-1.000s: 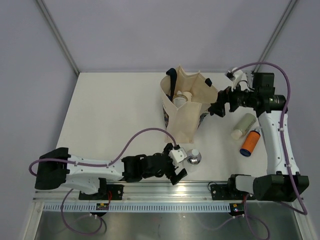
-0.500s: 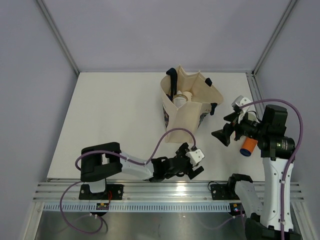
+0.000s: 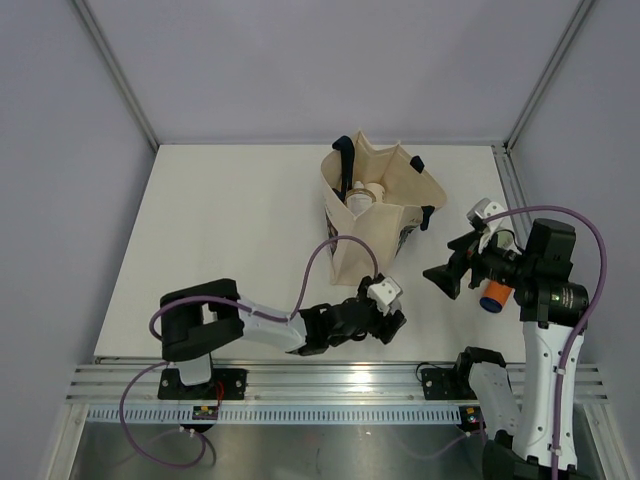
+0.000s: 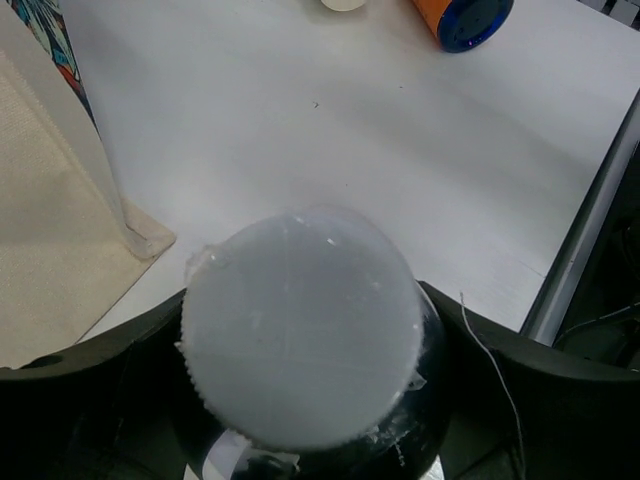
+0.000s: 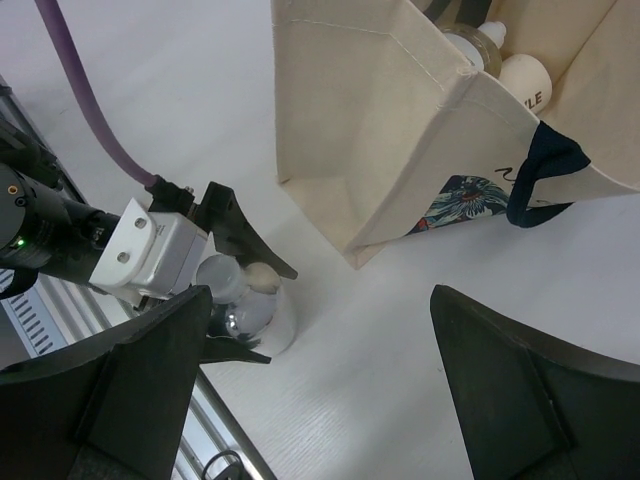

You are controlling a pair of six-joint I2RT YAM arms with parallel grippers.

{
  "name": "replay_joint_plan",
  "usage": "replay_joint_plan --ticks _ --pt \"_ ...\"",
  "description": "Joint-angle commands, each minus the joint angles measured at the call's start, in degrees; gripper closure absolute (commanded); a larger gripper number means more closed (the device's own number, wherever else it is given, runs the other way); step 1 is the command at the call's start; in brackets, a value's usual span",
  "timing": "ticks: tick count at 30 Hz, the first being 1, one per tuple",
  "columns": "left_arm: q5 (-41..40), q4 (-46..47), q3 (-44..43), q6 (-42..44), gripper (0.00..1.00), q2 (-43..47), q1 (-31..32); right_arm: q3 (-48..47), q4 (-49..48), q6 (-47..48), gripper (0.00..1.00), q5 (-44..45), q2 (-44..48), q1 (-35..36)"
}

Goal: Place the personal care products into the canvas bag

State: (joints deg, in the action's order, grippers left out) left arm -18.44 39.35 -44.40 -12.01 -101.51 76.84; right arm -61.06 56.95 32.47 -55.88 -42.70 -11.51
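Note:
My left gripper lifts the bottle away from my base over the canvas bag's open top (image 3: 388, 186) next, then brings the bottle down inside.
The canvas bag (image 3: 375, 215) stands upright at the table's middle, with bottles (image 5: 480, 40) inside it. My left gripper (image 3: 383, 318) is shut on the clear silver-capped bottle (image 4: 300, 340), which stands on the table just in front of the bag's near corner. The bottle also shows in the right wrist view (image 5: 252, 312). My right gripper (image 3: 445, 275) is open and empty above the table, to the right of the bag. The orange dark-capped bottle (image 3: 492, 295) lies under my right arm, partly hidden. It also shows in the left wrist view (image 4: 465, 15).
The end of a pale green bottle (image 4: 343, 4) lies beside the orange one. The table's near edge and metal rail (image 3: 330, 375) are close behind my left gripper. Bare tabletop (image 3: 230, 220) lies left of the bag.
My right arm has swung back from the bag to the near right, above the orange bottle. My left gripper has moved right onto the silver-capped bottle and closed on it.

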Motion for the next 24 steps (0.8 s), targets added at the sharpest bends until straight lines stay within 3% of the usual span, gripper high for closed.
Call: replay_joint_plan --ticks 1,5,12,17,24 --pt "2.61 2.51 0.89 -4.68 1.0 5.78 -1.34 -0.2 -1.57 -3.97 0.01 0.32 0.77 -0.62" --pt "9.27 -8.54 0.28 -12.57 1.0 17.8 -6.5 0.24 -5.17 -9.87 0.01 4.1 0.6 -1.41" --pt "25.36 -24.75 -8.3 -25.68 1.0 27.67 -17.85 0.85 -8.78 -16.99 0.01 5.25 -1.85 -5.01" --pt "34.07 -34.25 -22.28 -29.47 1.0 27.78 -24.78 0.59 -9.75 -19.55 0.03 4.9 -4.5 -8.18" --pt "38.83 -32.77 -42.32 -36.32 1.0 17.51 -36.4 0.94 -10.89 -20.43 0.04 3.41 -5.99 -9.59"
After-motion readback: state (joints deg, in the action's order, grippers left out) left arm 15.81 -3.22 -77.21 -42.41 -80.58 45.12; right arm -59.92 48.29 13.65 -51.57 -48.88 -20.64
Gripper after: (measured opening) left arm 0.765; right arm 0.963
